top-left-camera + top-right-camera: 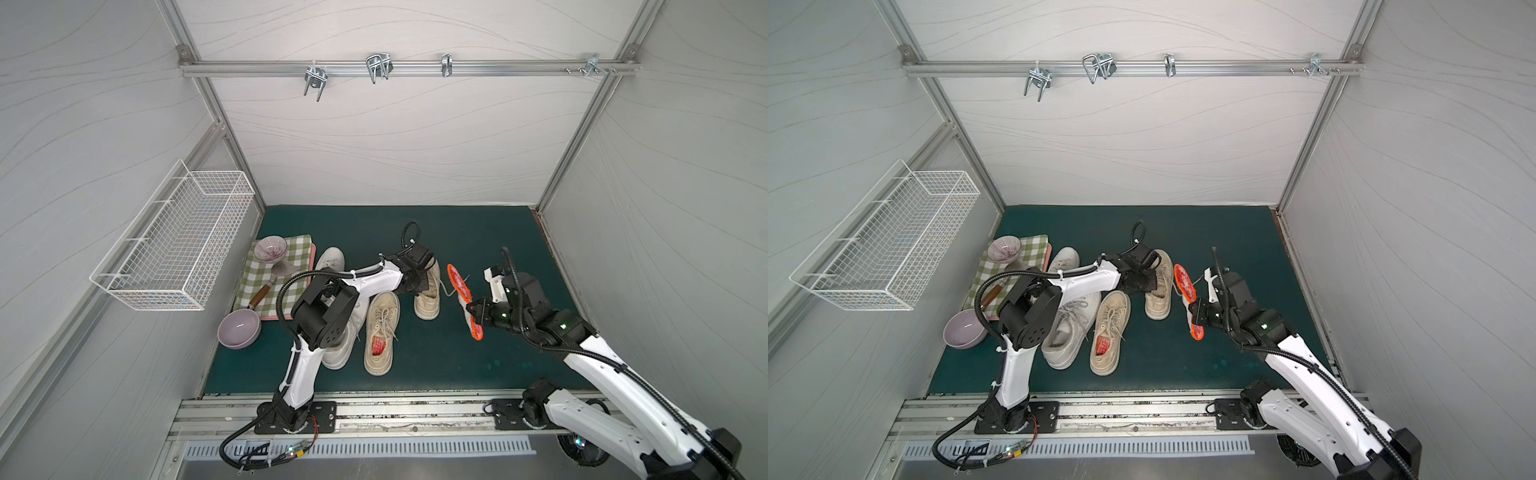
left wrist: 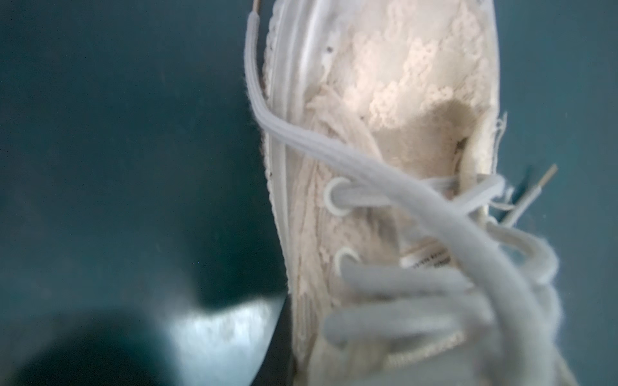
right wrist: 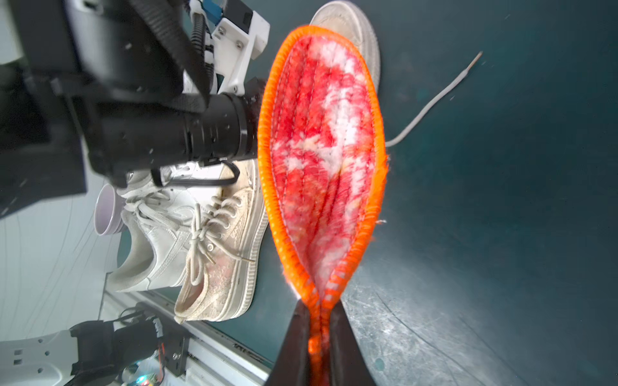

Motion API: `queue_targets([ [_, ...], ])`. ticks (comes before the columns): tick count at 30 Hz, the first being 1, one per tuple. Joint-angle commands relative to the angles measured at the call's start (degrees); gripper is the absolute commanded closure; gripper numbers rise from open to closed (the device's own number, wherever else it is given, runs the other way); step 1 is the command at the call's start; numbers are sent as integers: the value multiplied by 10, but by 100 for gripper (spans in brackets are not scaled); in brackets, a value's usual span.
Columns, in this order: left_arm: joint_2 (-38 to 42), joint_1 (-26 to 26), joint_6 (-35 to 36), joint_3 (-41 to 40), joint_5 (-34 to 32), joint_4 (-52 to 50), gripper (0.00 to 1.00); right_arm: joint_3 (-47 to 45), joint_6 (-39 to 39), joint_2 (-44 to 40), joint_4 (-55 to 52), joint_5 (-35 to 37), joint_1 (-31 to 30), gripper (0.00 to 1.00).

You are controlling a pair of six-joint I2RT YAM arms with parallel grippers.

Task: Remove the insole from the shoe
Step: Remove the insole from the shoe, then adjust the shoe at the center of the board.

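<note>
The beige lace shoe [image 1: 428, 303] will next be moved outward by my left gripper onto the bare far mat [image 1: 442, 240], and its side will be released there, because the insole already hangs clear.
A red-and-white insole [image 1: 459, 286] [image 1: 1185, 282] [image 3: 321, 150] with an orange stitched rim hangs clear of the shoe, above the green mat. My right gripper [image 1: 471, 309] [image 1: 1194, 309] [image 3: 317, 334] is shut on it, and the rim is folded between the two dark fingers. Just left of it stands the beige lace shoe [image 1: 428, 303] [image 1: 1158, 305] [image 2: 384, 83], its inside bare. My left gripper [image 1: 409, 284] [image 1: 1136, 282] is shut on that shoe's side near the laces. In the left wrist view a dark finger [image 2: 282, 341] lies against the shoe's wall.
A second beige shoe [image 1: 379, 332] with a red insole inside lies at mid-mat, beside a white sneaker [image 1: 1065, 332]. Another white shoe [image 1: 330, 259] lies behind. At the left are a checked cloth [image 1: 274, 266], a ribbed bowl [image 1: 270, 249] and a purple bowl [image 1: 239, 330]. A wire basket [image 1: 174, 249] hangs on the left wall.
</note>
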State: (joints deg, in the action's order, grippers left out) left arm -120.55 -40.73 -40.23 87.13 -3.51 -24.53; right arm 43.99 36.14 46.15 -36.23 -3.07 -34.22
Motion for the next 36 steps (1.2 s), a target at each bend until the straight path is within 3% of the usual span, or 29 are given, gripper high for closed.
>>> queue_targets([
  [1,-32,12,28,51,-16,-15,100,10,-12,-27,-58,48,10,100],
  [8,-96,31,52,174,8,-18,100,10,-25,-34,-79,61,67,100],
  [17,-204,55,26,367,47,-31,100,2,-36,-8,-83,95,68,100],
  [24,-271,55,11,453,69,-44,100,-17,-39,52,-64,109,68,100],
  [30,-266,54,14,453,85,-53,77,-23,-38,98,-55,146,71,100],
  [36,-191,54,13,403,75,-83,55,-11,-57,154,-53,171,95,100],
])
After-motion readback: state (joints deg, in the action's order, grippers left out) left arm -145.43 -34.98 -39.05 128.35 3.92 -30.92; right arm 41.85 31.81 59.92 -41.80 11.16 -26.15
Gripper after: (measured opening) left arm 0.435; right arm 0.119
